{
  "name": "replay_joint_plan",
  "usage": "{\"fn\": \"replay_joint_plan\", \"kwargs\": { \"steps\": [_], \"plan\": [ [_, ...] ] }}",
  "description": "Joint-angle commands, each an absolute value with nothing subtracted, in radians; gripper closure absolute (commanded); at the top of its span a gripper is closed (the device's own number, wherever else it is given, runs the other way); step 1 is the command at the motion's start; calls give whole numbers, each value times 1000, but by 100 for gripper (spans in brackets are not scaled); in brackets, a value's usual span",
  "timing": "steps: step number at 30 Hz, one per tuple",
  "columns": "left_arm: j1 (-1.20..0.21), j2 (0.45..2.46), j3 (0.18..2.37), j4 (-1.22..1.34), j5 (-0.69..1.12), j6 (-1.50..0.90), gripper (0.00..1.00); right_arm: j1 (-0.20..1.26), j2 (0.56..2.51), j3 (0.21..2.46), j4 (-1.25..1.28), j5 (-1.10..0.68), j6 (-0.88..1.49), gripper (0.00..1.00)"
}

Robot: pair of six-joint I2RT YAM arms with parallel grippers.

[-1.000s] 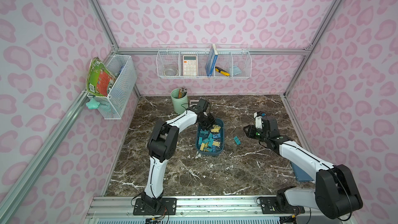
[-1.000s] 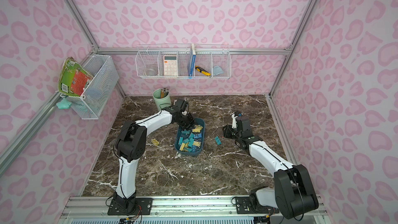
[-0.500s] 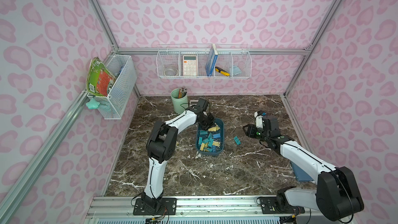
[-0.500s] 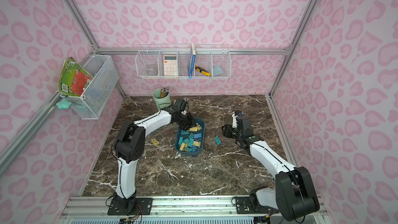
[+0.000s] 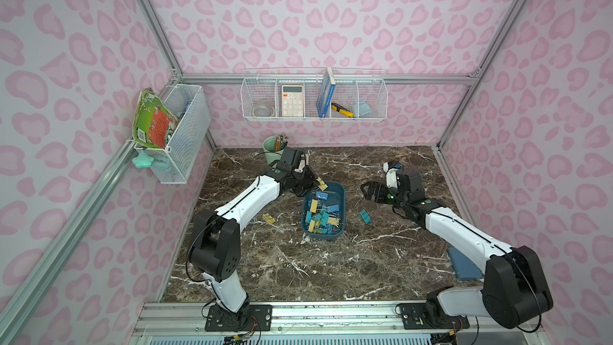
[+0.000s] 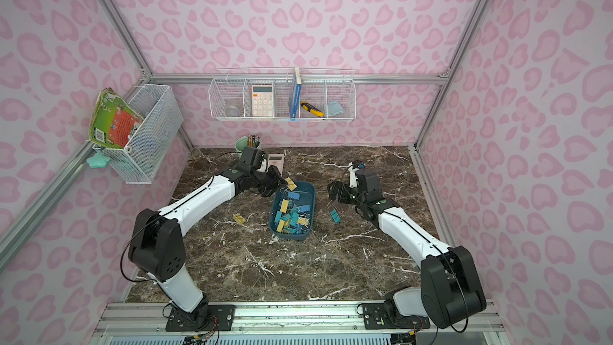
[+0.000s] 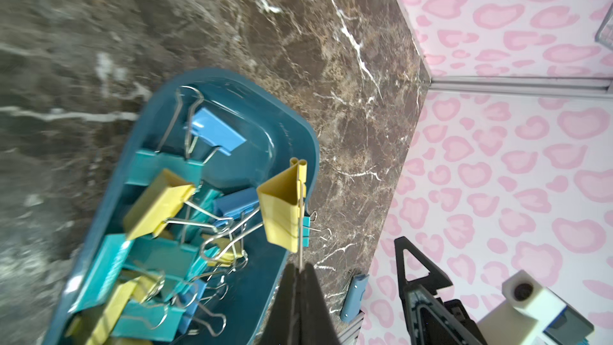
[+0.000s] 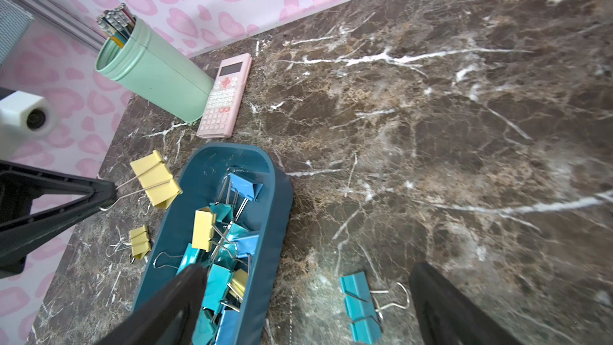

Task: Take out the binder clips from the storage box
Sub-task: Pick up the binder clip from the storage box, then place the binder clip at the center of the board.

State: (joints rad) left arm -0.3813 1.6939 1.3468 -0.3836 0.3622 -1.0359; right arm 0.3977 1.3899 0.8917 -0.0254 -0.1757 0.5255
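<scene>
My left gripper is going to swing away from the box and down, to release the wire handle on the tabletop beside the other yellow clip, since that spot is bare.
The storage box, a dark teal tub, lies mid-table with several teal, yellow and blue binder clips inside. My left gripper is shut on the wire handle of a yellow clip, which hangs by the box's far left rim. My right gripper is open and holds nothing, to the right of the box. Below it a teal clip lies on the table. Another yellow clip lies left of the box.
A mint cup of pencils and a pink calculator stand behind the box. A flat blue piece lies at the right edge. White wire baskets hang on the walls.
The left gripper closed on the yellow clip's handle and raised it to the box's rim. The right gripper's jaws spread wide open over the teal clip on the table.
</scene>
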Motion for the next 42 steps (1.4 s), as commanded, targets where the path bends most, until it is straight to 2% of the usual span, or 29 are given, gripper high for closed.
{"fn": "replay_joint_plan", "kwargs": {
  "steps": [1,7,11,23,31,32,34,36,37,39,40,42],
  "plan": [
    [-341,1607,1276,-411,301,-999,100,436,1430,938,-19,-151,513,1],
    [-211,1470,1137,-428,281,-958,100,520,1527,1030,-18,-135,512,1],
    [-139,1458,1080,-410,299,-925,100,565,1574,1076,-22,-132,511,1],
    [-50,1636,1022,-209,384,-876,100,665,1658,1162,-88,-130,487,1],
    [-41,1712,1004,-175,394,-863,100,723,1715,1220,-148,-141,464,1],
    [-40,1715,998,-177,394,-862,98,730,1721,1228,-153,-146,463,1],
    [-41,1714,992,-185,397,-857,85,746,1737,1242,-160,-157,459,1],
    [-40,1704,988,-199,397,-854,80,764,1752,1257,-168,-164,452,3],
    [-40,1691,985,-207,395,-854,76,774,1759,1264,-174,-167,450,5],
    [-41,1656,978,-226,382,-850,59,793,1772,1273,-181,-169,450,11],
    [-41,1634,974,-238,373,-846,54,804,1776,1277,-182,-170,452,13],
    [-40,1591,975,-278,358,-836,53,818,1788,1283,-184,-175,455,23]
  ]
}}
